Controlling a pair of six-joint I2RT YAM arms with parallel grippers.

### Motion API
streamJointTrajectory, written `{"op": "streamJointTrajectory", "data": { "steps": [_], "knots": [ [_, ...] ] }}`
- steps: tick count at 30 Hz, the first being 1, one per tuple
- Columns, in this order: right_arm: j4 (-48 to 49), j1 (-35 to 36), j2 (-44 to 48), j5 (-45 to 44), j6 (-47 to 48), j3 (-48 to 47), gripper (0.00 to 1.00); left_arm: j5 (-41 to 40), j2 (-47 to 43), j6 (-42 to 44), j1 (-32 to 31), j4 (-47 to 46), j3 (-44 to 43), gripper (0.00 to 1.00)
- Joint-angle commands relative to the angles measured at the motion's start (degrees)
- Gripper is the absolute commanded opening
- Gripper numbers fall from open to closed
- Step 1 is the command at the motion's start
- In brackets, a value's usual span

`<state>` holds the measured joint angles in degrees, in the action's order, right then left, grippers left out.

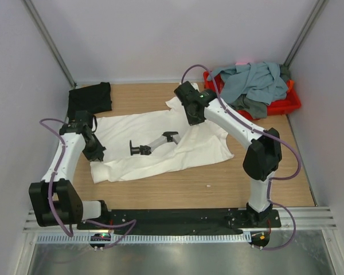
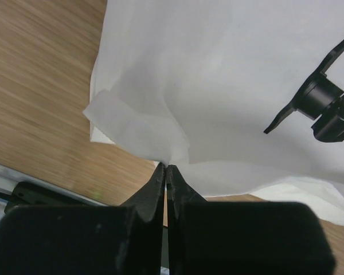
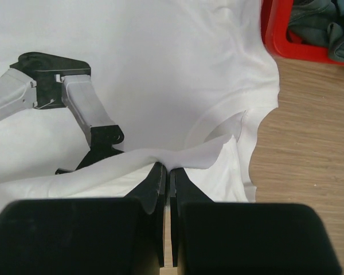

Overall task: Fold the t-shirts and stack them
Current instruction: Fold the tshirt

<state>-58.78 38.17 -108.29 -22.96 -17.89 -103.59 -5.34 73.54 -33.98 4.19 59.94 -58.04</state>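
Observation:
The fold near the collar is raised above the white t-shirt (image 1: 126, 129), so the robot's right gripper should move down toward the t-shirt beside the arm-shaped mark and let go of the fold there.
The white t-shirt (image 1: 126, 129) lies spread across the middle of the wooden table. My left gripper (image 1: 95, 152) is at its left edge, shut on a pinched-up fold of the white cloth (image 2: 166, 167). My right gripper (image 1: 192, 116) is at the shirt's far right part near the collar, shut on a raised ridge of the same white t-shirt (image 3: 167, 167). A black t-shirt (image 1: 90, 97) lies folded at the far left. Grey-blue shirts (image 1: 252, 80) and a dark grey one (image 1: 255, 106) are heaped in the red tray.
The red plastic tray (image 1: 288, 106) stands at the far right corner; its corner also shows in the right wrist view (image 3: 273, 40). A small grey and black arm-shaped mark or object (image 1: 155, 143) sits on the white shirt's middle. Bare wood lies in front of the shirt.

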Motion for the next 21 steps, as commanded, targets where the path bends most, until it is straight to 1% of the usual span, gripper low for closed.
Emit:
{"op": "streamJointTrajectory", "data": {
  "steps": [1,5,10,14,18,20,21],
  "knots": [
    [0.51,-1.43,-1.39,0.11,3.91,-3.55,0.01,1.3,2.13,3.12,1.61,-3.78,-3.65,0.0],
    [0.43,-2.92,-4.46,-0.77,3.92,-4.42,0.01,0.78,7.4,3.57,1.96,-4.04,-5.68,0.0],
    [0.95,-3.54,-6.75,-1.47,3.83,-5.57,0.01,0.34,10.39,3.3,1.97,-5.28,-6.65,0.0],
    [1.04,-4.07,-8.69,-2.35,3.83,-6.62,0.01,-3.52,13.03,3.39,2.05,-5.19,-7.61,0.0],
    [1.48,-4.69,-11.68,-3.67,3.92,-8.64,0.01,-5.03,15.66,3.21,2.67,-6.15,-8.49,0.0],
    [1.48,-5.48,-14.75,-3.76,4.0,-11.1,0.01,-5.55,19.08,2.95,3.02,-6.24,-10.67,0.0],
    [0.87,-5.83,-15.97,-3.85,3.83,-12.41,0.03,-6.69,20.32,3.04,3.2,-6.33,-11.56,0.0]
  ]
}}
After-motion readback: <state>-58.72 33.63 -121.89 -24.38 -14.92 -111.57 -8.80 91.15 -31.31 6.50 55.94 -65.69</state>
